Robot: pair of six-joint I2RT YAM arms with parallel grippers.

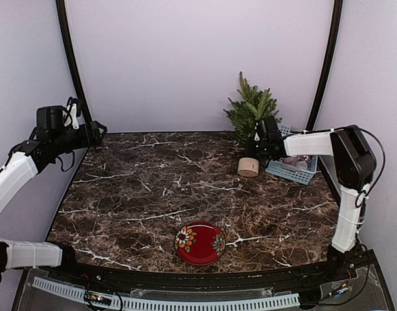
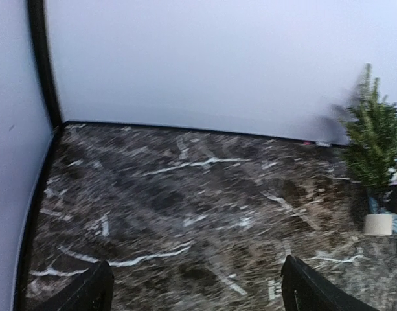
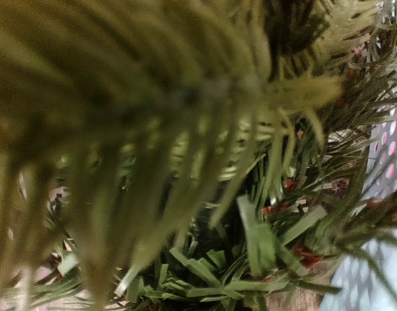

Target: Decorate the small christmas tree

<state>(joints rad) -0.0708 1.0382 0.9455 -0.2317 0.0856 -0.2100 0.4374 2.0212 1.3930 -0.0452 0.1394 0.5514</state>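
Observation:
The basket crowds the tree [image 1: 251,109], so my right gripper will lift it up and left in the top view to the table's bare middle and release it.
The small christmas tree [image 1: 251,109] stands at the back right of the marble table on its round light-wood stump [image 1: 248,166]. My right gripper [image 1: 259,146] is pushed into its lowest branches just above the stump. Green needles [image 3: 185,129] fill the right wrist view and hide the fingers, so I cannot tell how the jaws stand. My left gripper [image 1: 96,133] hangs in the air over the table's back left edge. Its dark fingertips [image 2: 94,291] stand wide apart with nothing between them. From there the tree [image 2: 373,139] shows far to the right.
A light-blue mesh basket [image 1: 293,166] with small items sits right of the tree, under my right forearm. A red plate [image 1: 199,243] with flower patterns lies near the front middle of the table [image 1: 153,188]. White walls close in the back and both sides.

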